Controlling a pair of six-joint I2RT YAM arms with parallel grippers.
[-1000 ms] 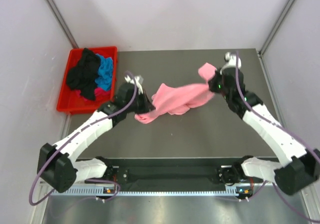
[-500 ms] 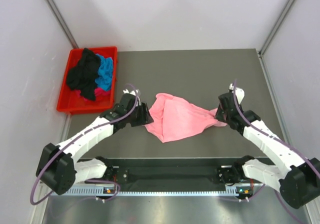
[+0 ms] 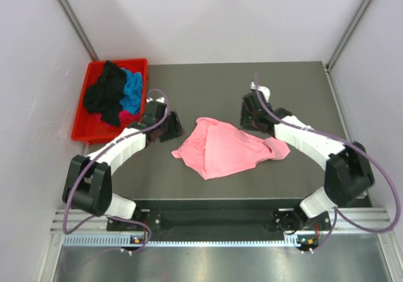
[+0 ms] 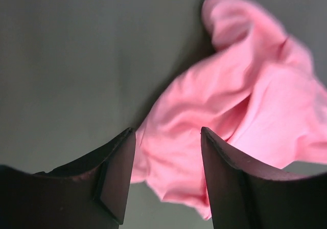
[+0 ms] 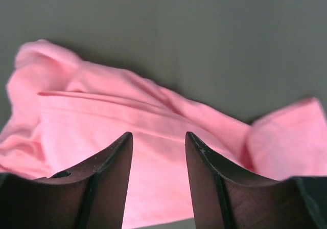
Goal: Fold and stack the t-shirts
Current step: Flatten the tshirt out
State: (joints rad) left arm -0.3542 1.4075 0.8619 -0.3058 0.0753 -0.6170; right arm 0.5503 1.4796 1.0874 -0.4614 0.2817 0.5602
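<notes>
The right gripper moves to its left in the top view next and lowers onto the exposed corner of the shirt's top layer below it.
A light pink t-shirt (image 3: 225, 150) lies crumpled and loose on the dark table, near its middle. My left gripper (image 3: 172, 129) is open just off the shirt's left edge. In the left wrist view its jaws stand wide apart, with the pink cloth (image 4: 240, 111) lying beyond them and nothing held. My right gripper (image 3: 248, 118) is open above the shirt's far right edge. The right wrist view shows the pink shirt (image 5: 117, 116) below and ahead of the parted fingers, ungripped. The other t-shirts, black (image 3: 104, 93), bright blue (image 3: 133, 87) and magenta (image 3: 128, 115), are heaped in the bin.
The red plastic bin (image 3: 80, 132) stands at the table's back left corner, right behind my left arm. Metal frame posts rise at both back corners. Bare dark tabletop (image 3: 208, 87) stretches behind the pink shirt.
Both grippers have opened and let go of the pink t-shirt, which dropped from being stretched in the air onto the table. Both arms pulled back from it, the right one swinging left.
</notes>
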